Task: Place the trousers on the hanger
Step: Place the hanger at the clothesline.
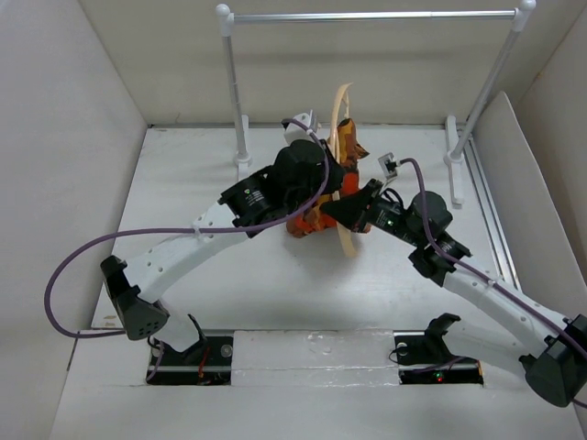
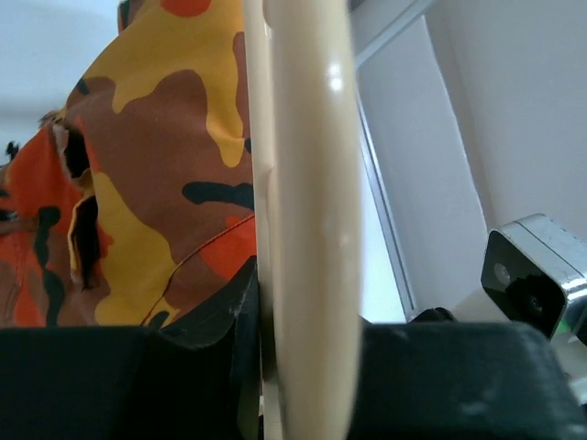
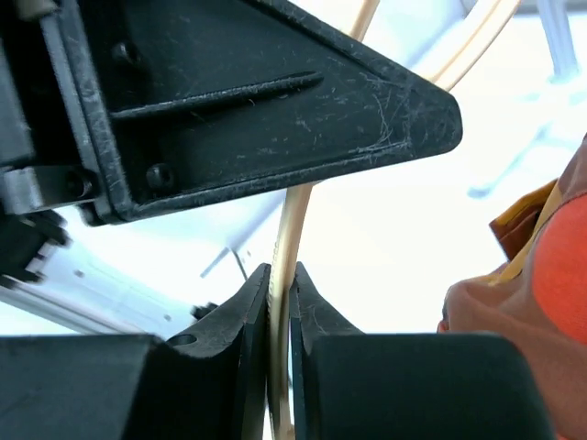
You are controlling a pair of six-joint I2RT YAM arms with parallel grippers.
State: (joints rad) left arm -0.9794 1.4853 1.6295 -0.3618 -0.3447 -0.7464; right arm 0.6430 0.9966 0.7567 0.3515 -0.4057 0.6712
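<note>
The trousers (image 1: 348,144) already hang over the hanger, so my right gripper will lift the hanger outward and to the right in the top view, onto the clothes bar (image 1: 491,15), and then release it.
The pale tan hanger (image 1: 343,108) stands almost upright above the table's middle, its lower end (image 1: 348,244) pointing toward me. The camouflage trousers (image 1: 348,144) hang bunched over it, with more cloth below (image 1: 307,222). My left gripper (image 1: 321,183) is shut on the hanger; in the left wrist view (image 2: 303,321) the thick hanger arm (image 2: 307,183) runs up between its jaws, with the trousers (image 2: 156,183) just to its left. My right gripper (image 1: 346,209) is shut on the hanger's thin bar (image 3: 292,229), seen in the right wrist view (image 3: 280,284), with the trousers (image 3: 541,293) at the right edge.
The white-posted metal clothes rail (image 1: 367,16) spans the back, its posts (image 1: 235,92) and feet (image 1: 454,151) on the table. White walls enclose the left, right and back. The left gripper's body (image 3: 229,101) fills the top of the right wrist view.
</note>
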